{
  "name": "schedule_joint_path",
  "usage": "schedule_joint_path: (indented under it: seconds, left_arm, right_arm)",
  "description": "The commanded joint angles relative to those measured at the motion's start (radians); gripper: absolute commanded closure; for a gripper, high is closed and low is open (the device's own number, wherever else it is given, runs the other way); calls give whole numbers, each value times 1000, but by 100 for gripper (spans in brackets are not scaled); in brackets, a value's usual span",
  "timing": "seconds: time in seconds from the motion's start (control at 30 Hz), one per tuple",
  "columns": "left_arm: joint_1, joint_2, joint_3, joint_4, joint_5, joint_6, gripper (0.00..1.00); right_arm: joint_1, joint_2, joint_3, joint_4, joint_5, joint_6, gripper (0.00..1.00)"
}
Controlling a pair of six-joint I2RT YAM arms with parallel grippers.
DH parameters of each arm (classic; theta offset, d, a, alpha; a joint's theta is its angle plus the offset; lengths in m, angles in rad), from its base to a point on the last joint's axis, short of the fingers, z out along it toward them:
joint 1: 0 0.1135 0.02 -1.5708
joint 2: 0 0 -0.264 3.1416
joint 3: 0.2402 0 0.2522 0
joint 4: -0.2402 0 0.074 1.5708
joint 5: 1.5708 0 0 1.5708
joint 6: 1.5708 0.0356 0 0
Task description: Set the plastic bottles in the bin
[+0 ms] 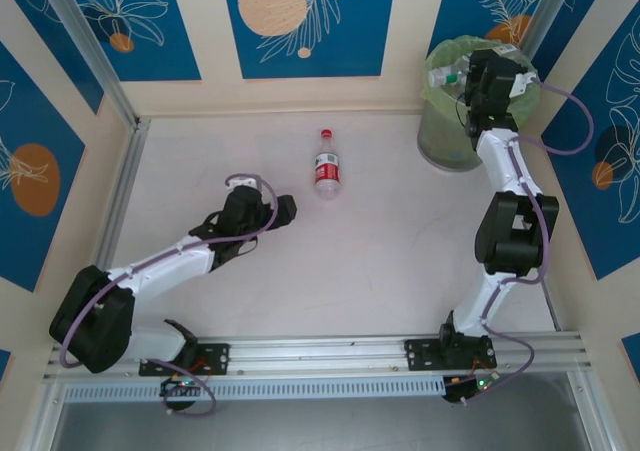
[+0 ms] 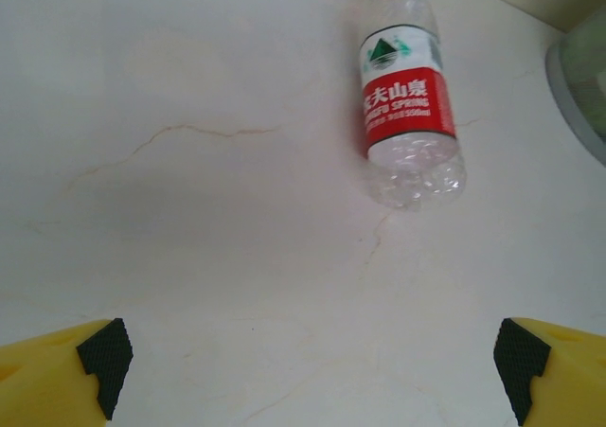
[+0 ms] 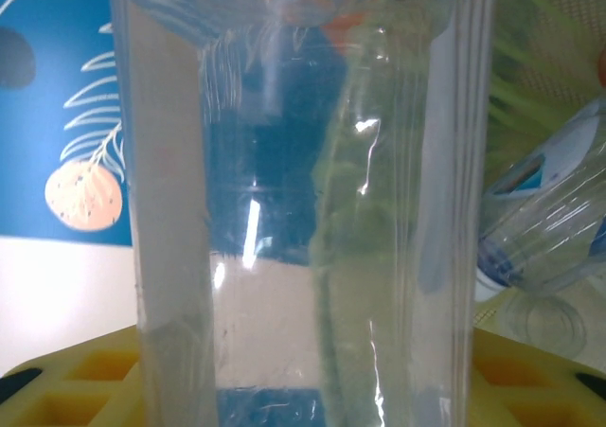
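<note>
Next, my right gripper needs to ease a little lower over the green bag and open to release the clear bottle, since the bin's opening lies below the gripper's fingers.
A clear plastic bottle [image 1: 327,169] with a red cap and red label lies on its side on the white table. In the left wrist view this bottle [image 2: 407,105] lies ahead and to the right. My left gripper [image 1: 284,209] hovers above the table just left of it, open, with nothing between its fingertips [image 2: 104,361]. My right gripper [image 1: 492,83] hangs over the grey-green bin [image 1: 440,141] at the back right. It is shut on a clear bottle [image 3: 303,209] that lies sideways between the yellow fingers [image 3: 85,380]. Another bottle [image 3: 544,219] with a blue label lies in the bin's green bag.
The bin's rim [image 2: 579,81] shows at the right edge of the left wrist view. Blue-patterned walls close in the table at the back and sides. An aluminium rail [image 1: 320,356] runs along the near edge by the arm bases.
</note>
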Motion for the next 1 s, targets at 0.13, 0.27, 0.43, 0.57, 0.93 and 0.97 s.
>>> schedule_joint_path:
  seconds: [0.13,0.27,0.43,0.57,0.93,0.97]
  left_arm:
    - [9,50,58,-7,54,12,0]
    - [8,69,72,-8,79,5,0]
    - [4,60,64,-9,83,4,0]
    - [4,59,58,-27,72,8,0]
    - [4,95,81,-19,96,9,0]
    - [4,95,80,-19,95,9,0]
  right_arm:
    - [-21,55,51,-27,48,189,74]
    - [-22,80,71,-39,49,253,71]
    - [-10,97,127,-105,87,238,60]
    - [-4,92,150,-153,130,221,54]
    - [25,57,176,-257,209,211,32]
    - [27,54,180,-265,213,206,28]
